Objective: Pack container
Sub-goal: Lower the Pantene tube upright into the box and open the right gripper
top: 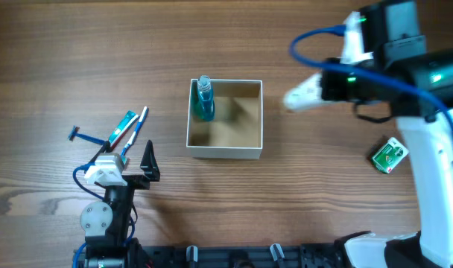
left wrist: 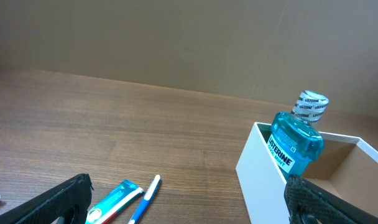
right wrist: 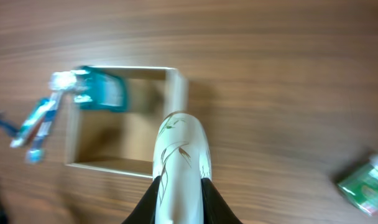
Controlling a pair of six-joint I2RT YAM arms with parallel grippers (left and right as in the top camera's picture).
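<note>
My right gripper holds the tube and needs to go left in the overhead view and down, then release it in the container's far corner (top: pixel 245 97) (right wrist: pixel 150 92) across from the bottle, because that corner is empty.
The container (top: pixel 225 149) is a white-walled square box with a tan inside, at the table's middle. A blue mouthwash bottle (top: pixel 204 100) leans in its left part; it also shows in the left wrist view (left wrist: pixel 295 144) and the right wrist view (right wrist: pixel 99 92). My right gripper (top: pixel 325 88) is shut on a white tube with a leaf drawing (right wrist: pixel 179 158), held in the air to the right of the container (right wrist: pixel 176 87). My left gripper (top: pixel 141 165) is open and empty, left of the container (left wrist: pixel 260 180).
A toothpaste tube (top: pixel 124 126), a blue and white toothbrush (top: pixel 135 128) and a blue razor (top: pixel 83 136) lie left of the container. A green packet (top: pixel 389 155) lies at the right, under the right arm. The toothpaste (left wrist: pixel 114 200) and toothbrush (left wrist: pixel 145 196) show between the left fingers.
</note>
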